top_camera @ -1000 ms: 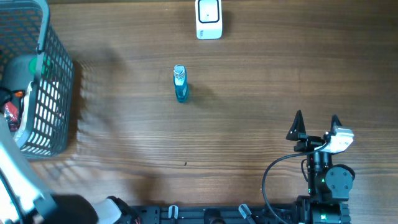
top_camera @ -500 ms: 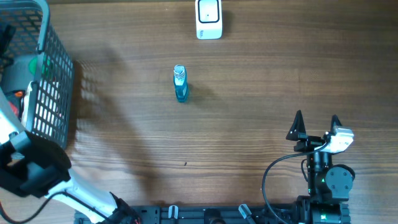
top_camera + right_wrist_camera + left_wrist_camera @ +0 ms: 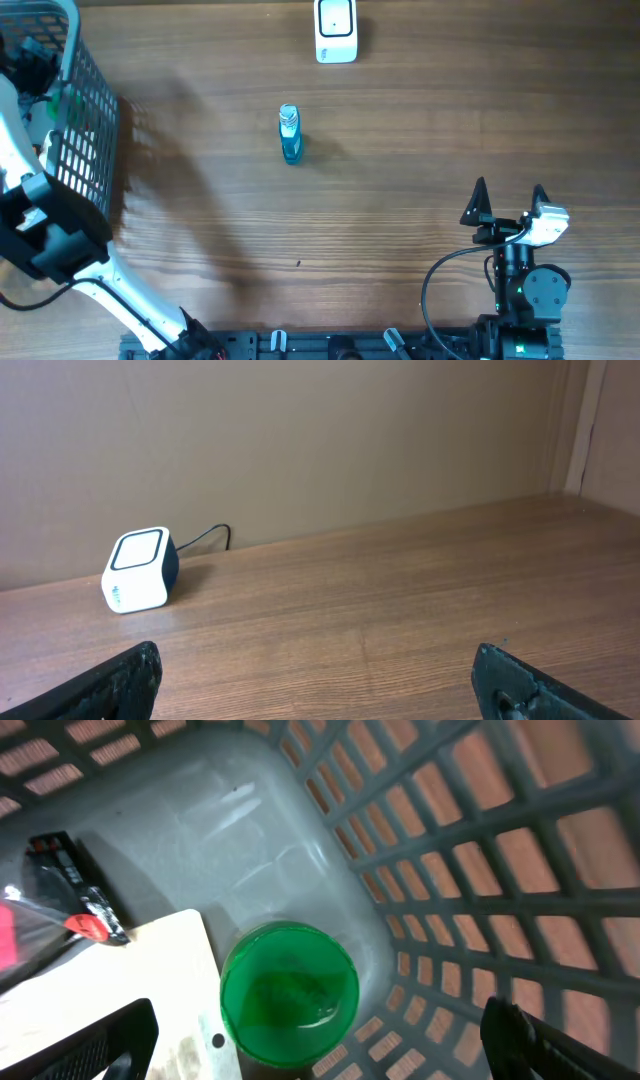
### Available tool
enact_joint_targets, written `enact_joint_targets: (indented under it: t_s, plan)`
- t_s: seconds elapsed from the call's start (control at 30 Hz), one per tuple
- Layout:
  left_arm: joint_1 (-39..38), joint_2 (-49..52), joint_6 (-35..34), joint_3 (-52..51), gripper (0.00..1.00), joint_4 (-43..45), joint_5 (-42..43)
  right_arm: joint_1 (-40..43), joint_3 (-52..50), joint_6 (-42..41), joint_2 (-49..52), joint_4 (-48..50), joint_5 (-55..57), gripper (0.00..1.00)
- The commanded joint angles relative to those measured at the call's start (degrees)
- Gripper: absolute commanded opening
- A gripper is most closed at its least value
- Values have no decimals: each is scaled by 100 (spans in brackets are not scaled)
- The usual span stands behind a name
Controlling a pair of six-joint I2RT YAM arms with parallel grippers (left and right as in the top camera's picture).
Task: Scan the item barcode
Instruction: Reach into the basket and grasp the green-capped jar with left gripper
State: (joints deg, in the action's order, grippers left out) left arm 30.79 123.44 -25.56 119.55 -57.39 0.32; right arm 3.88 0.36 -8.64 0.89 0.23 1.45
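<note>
My left gripper moves deeper down into the basket [image 3: 85, 150] next until its open fingers straddle the container's green round top, since that top already shows between them.
The white barcode scanner [image 3: 335, 30] stands at the table's far edge, and the right wrist view shows this scanner [image 3: 140, 570] far ahead on the left. A small blue bottle [image 3: 290, 135] stands alone on the table below it. My left gripper [image 3: 28, 58] reaches down into the grey mesh basket [image 3: 85, 150], open [image 3: 310, 1055], and hangs just above a green round-topped container [image 3: 290, 993] without touching it. A white box [image 3: 110, 990] and a black and red packet [image 3: 75, 890] lie beside the container. My right gripper [image 3: 508, 198] rests open near the front right, holding nothing [image 3: 320, 695].
The basket's mesh walls [image 3: 480, 870] close in tightly around my left gripper. The left arm's white link [image 3: 110, 290] slants across the front left corner. A cable [image 3: 205, 538] runs from the scanner toward the back wall. Bare wood lies between the bottle and my right gripper.
My left arm has swung up from the front left corner and lowered its gripper into the basket. The bottle, scanner and right arm have not moved.
</note>
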Motion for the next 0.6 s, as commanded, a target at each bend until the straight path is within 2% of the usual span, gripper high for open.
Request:
enact_joint_targets:
  t_s: [0.0, 0.57]
  plan:
    - [-20, 302, 136, 122, 99, -26, -81, -17, -7, 114, -24, 17, -96, 100]
    - [-208, 997, 136, 122, 100, 247, -81, -17, -7, 111, -24, 17, -94, 100]
